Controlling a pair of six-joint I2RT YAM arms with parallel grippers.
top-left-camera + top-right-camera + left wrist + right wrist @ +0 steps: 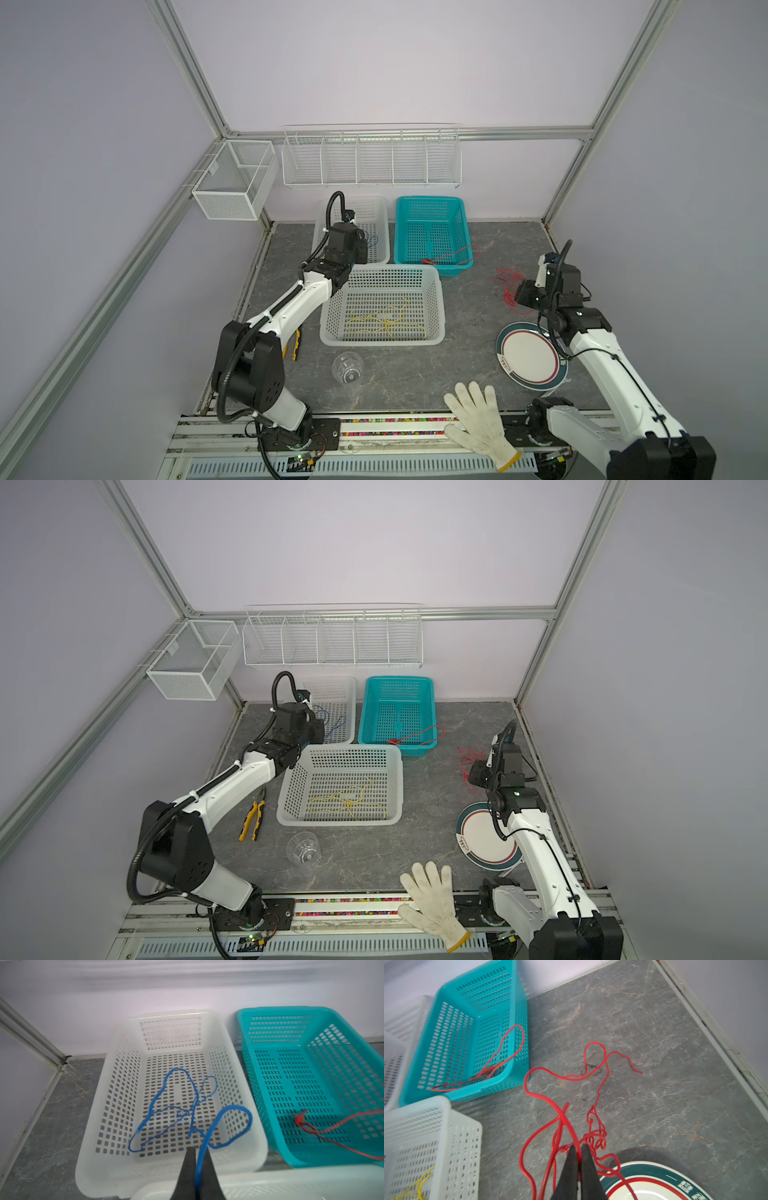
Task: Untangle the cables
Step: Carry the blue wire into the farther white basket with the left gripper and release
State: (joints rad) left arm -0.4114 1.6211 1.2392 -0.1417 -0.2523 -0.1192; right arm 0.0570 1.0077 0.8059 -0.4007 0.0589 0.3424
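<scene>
I should next lower the piece of blue cable outward with my left gripper and let it go beside the blue loops already below and outward of the gripper on the far white basket's bottom.
A blue cable (234,1106) lies looped in the far white basket (332,683). My left gripper (198,1148) hangs over that basket's near rim, shut on a strand of the blue cable. At the right, a tangle of red cable (509,282) lies on the table beside the plate. My right gripper (578,1146) is shut on a thick red strand (536,1068) of it, well above the tabletop. Another red cable with a clip end (488,1070) rests in the teal basket (428,199) and loops over its rim. A yellow cable (384,322) lies in the near white basket (436,299).
A green-rimmed plate (528,357) sits under the right arm. A white glove (478,419) lies at the front edge, a clear cup (348,368) stands upright in front of the near basket, and yellow pliers (253,816) lie left of it. Wire racks (370,158) hang on the back wall.
</scene>
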